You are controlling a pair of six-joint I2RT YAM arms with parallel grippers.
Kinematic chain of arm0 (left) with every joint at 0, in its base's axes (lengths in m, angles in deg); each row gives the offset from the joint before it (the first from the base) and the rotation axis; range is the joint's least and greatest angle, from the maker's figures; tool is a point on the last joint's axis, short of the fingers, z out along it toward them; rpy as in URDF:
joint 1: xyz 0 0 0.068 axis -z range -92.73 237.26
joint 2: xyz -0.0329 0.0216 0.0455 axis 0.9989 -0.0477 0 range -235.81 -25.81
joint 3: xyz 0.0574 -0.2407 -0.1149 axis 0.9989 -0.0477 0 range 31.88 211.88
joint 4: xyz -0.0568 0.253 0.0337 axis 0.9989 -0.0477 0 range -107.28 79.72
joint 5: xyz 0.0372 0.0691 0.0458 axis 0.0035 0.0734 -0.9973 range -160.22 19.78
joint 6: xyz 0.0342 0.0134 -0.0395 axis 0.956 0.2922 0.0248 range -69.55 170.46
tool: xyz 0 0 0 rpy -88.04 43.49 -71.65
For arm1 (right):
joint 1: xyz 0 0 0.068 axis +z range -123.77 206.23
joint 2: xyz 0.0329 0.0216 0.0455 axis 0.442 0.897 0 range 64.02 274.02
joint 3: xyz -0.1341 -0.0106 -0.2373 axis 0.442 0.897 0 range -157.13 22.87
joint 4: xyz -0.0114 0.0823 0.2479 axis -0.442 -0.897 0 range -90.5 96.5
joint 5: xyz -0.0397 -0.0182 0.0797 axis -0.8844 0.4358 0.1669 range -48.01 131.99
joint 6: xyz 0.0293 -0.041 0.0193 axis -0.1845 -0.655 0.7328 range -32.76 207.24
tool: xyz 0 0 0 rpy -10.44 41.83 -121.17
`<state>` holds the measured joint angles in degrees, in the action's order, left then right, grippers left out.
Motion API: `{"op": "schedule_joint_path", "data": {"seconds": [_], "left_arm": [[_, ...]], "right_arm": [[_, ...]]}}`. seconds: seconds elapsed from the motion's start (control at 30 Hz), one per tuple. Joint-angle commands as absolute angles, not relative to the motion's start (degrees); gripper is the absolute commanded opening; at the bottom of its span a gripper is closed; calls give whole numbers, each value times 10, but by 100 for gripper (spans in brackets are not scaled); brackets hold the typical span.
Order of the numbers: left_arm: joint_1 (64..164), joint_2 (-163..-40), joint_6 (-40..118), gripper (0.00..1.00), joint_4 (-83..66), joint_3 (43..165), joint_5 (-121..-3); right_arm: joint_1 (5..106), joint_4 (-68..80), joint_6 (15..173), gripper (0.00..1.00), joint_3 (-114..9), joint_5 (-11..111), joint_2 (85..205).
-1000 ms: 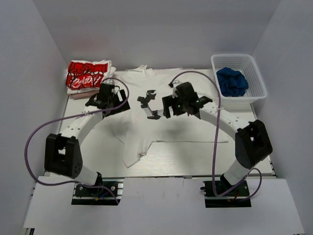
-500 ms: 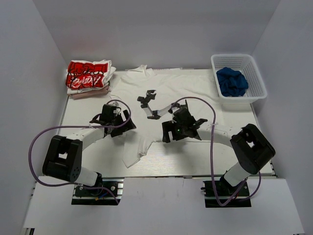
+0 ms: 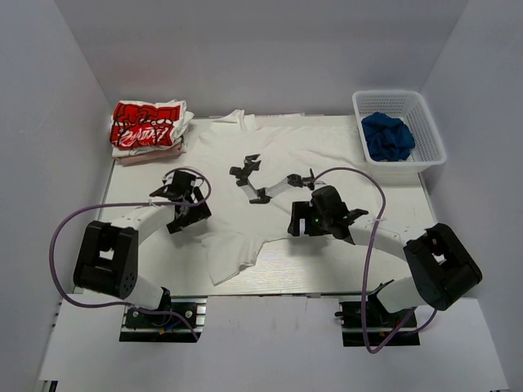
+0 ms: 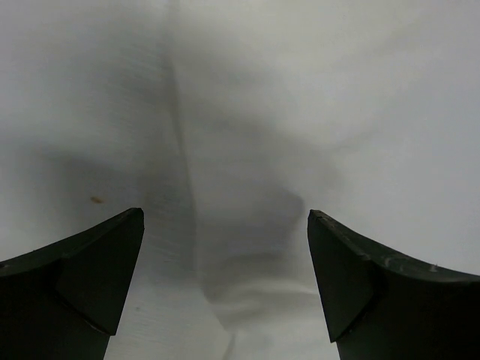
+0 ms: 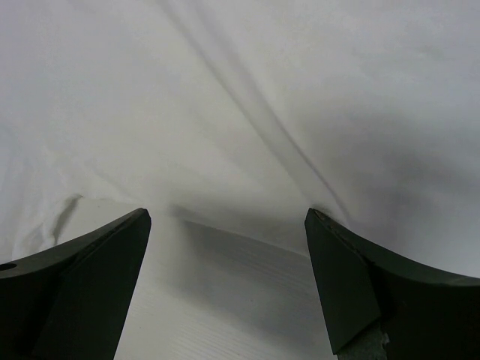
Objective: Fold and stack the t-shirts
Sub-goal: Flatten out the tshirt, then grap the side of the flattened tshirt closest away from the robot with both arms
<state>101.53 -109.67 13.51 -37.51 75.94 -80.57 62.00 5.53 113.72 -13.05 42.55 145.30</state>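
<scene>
The white shirt's flap sticks out crookedly toward the table's near edge, so my left gripper will move back onto the flap's near corner [image 3: 216, 281] and close.
A large white t-shirt [image 3: 286, 147] with a black-and-grey print lies spread over the middle of the table, collar at the left side. The white shirt with the red-and-black print [image 3: 147, 126] sits folded at the far left. My left gripper [image 3: 188, 211] hangs open low over the white shirt's left edge. In the left wrist view the left gripper [image 4: 225, 211] has a cloth ridge [image 4: 225, 247] between its wide fingers. My right gripper [image 3: 309, 222] is open at the shirt's near hem. In the right wrist view the right gripper [image 5: 227, 211] straddles the hem [image 5: 247, 225] and bare table [image 5: 225, 300]. Neither holds anything.
A white basket [image 3: 429, 131] holding a blue cloth [image 3: 387, 137] stands at the far right. A black-and-grey picture of a jointed robot arm is printed on the white shirt between the arms. White walls close in the table on three sides.
Both arms drew back toward the near side and came down lower. The left gripper moved to the shirt's left edge, the right one to its near hem. Both stayed open.
</scene>
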Motion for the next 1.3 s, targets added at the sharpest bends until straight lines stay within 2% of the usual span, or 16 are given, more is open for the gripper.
{"op": "schedule_joint_path", "data": {"seconds": [0.0, 0.17, 0.33, 0.47, 0.57, 0.63, 0.83, 1.03, 1.1, 1.2, 1.27], "left_arm": [[1011, -1139, 135, 100, -449, 819, -924], [1019, -1182, 151, 100, -460, 895, -926], [1019, -1085, 155, 100, -454, 873, -846], [1030, -942, 138, 100, -414, 780, -670], [1044, -905, 123, 100, -417, 729, -593], [1070, -892, 107, 100, -447, 717, -583], [1163, -863, 43, 100, -488, 644, -549], [1255, -885, -11, 100, -528, 634, -573], [1275, -899, -26, 97, -505, 626, -573], [1309, -927, -48, 95, -486, 612, -596], [1316, -959, -48, 88, -486, 612, -612]], "right_arm": [[601, -11, 1133, 90, -103, 401, 1451], [602, -39, 1090, 90, -131, 412, 1421], [609, -44, 1058, 90, -159, 469, 1362], [605, -48, 1103, 90, -178, 446, 1322], [602, -74, 1163, 90, -185, 342, 1298], [590, -98, 1193, 90, -187, 265, 1284], [533, -151, 1236, 90, -184, 197, 1285], [430, -163, 1222, 90, -162, 171, 1292], [386, -165, 1227, 90, -145, 166, 1285], [345, -136, 1225, 90, -129, 205, 1277], [330, -138, 1223, 90, -129, 227, 1278]]}}
